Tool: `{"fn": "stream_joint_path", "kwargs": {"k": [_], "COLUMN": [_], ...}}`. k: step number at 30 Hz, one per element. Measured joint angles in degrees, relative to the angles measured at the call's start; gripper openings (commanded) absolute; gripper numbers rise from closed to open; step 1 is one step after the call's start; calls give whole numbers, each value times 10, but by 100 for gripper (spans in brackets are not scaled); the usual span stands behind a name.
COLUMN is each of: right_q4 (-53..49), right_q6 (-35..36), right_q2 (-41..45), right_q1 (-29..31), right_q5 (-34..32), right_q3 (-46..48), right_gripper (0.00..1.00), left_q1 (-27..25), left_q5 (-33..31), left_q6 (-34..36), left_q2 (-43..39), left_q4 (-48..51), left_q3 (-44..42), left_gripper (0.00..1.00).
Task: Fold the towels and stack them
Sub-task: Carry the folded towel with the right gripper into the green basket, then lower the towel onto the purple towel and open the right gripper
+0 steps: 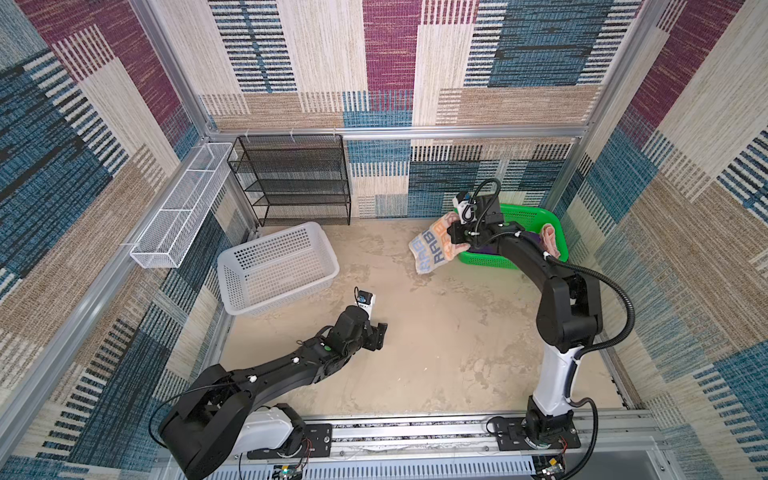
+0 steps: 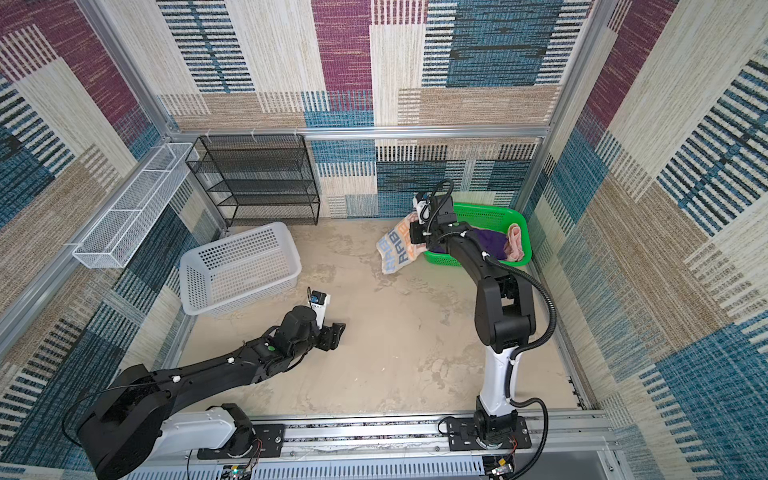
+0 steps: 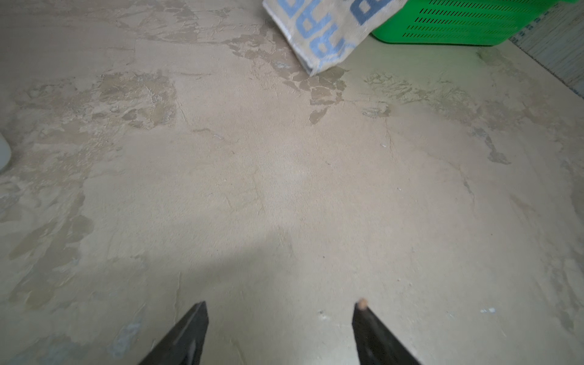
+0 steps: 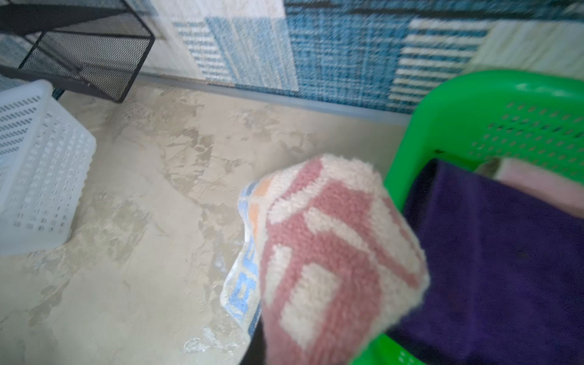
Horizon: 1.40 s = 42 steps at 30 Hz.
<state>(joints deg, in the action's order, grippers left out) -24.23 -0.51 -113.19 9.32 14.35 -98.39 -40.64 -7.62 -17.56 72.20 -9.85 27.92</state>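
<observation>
The deep purple towel (image 2: 490, 243) (image 4: 489, 268) lies beside and below my right gripper. My right gripper carries the lettered towel toward the pink one next, lowers and releases it over the purple one.
The whitish towel with blue and orange "RABBIT" letters (image 1: 432, 249) (image 2: 397, 249) hangs from my right gripper by the left rim of the green basket (image 1: 525, 216) (image 2: 486, 216), its lower end down by the tabletop. My right gripper (image 1: 453, 235) (image 2: 414, 235) is shut on its upper corner; in the right wrist view the towel (image 4: 331, 252) covers the fingers. A deep purple towel (image 4: 489, 268) (image 2: 490, 243) and a pink towel (image 4: 543, 186) (image 1: 550, 241) lie in the basket. My left gripper (image 3: 281, 305) (image 1: 377, 332) is open above bare tabletop, nothing between its fingers.
A white perforated basket (image 1: 274, 266) stands at the left of the table. Behind it a black mesh shelf (image 1: 295, 183) stands against the back wall, and a white wire tray (image 1: 183, 208) hangs on the left wall. Patterned walls enclose the table.
</observation>
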Motion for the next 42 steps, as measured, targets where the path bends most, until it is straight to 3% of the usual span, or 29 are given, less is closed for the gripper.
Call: {"fn": "stream_joint_path", "kwargs": {"k": [11, 23, 26, 28, 31, 36, 39, 42], "right_q4": [-15, 7, 17, 23, 24, 38, 48, 55], "right_q6": [5, 5, 5, 3, 3, 3, 3, 1], "right_q2": [-12, -46, -53, -61, -70, -59, -45, -26], "right_q1": [-130, -188, -197, -200, -202, -202, -202, -202], "right_q5": [-13, -30, -35, -45, -71, -118, -148, -174], "right_q3": [-31, 23, 29, 28, 28, 36, 38, 47], "right_gripper": [0, 0, 12, 35, 58, 79, 99, 100], "left_q1": [0, 0, 0, 0, 0, 0, 0, 0], "left_q5": [-10, -12, -12, -12, -12, -10, -10, -10], "left_q6": [0, 2, 2, 2, 2, 2, 3, 4], "left_q2": [-2, -5, -3, 2, 7, 10, 13, 16], "left_q4": [13, 32, 32, 32, 32, 32, 31, 32], "left_q3": [0, 2, 5, 7, 8, 9, 13, 17], "left_gripper": [76, 76, 76, 76, 76, 76, 76, 77]}}
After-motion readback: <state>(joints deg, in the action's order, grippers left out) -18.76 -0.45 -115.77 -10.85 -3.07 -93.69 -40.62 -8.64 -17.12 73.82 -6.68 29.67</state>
